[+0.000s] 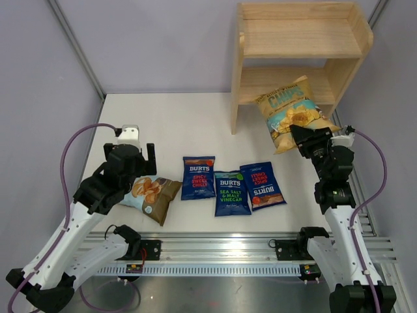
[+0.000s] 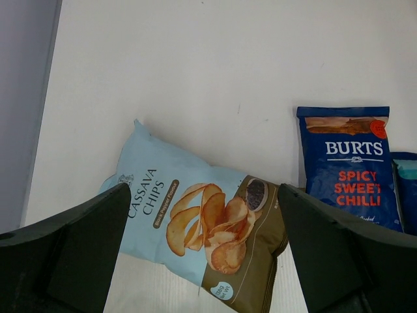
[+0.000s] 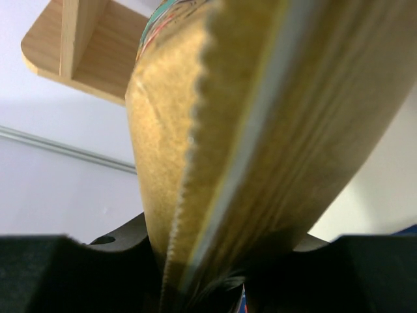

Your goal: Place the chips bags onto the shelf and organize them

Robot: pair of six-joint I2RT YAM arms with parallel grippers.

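The lower level's bare end (image 1: 253, 85) is to my right gripper's left in the top view. My right gripper should next push outward, then sideways to release the bag there.
My right gripper (image 1: 303, 135) is shut on the bottom edge of a tan and light-blue chips bag (image 1: 292, 112) and holds it up in front of the wooden shelf's (image 1: 300, 39) lower tier. In the right wrist view the bag (image 3: 260, 124) fills the frame. My left gripper (image 1: 141, 158) is open above a tan and light-blue cassava chips bag (image 1: 152, 195), which lies flat between my fingers (image 2: 65, 254) in the left wrist view (image 2: 202, 228). Three dark blue BURTS bags (image 1: 199, 177) (image 1: 231, 192) (image 1: 261, 184) lie in a row on the table.
The white table (image 1: 189, 124) ends at a metal rail (image 1: 221, 251) at the near edge. Grey walls stand at both sides. The shelf's upper tier (image 1: 300, 47) holds nothing. Its left side panel (image 1: 236, 85) stands near the held bag.
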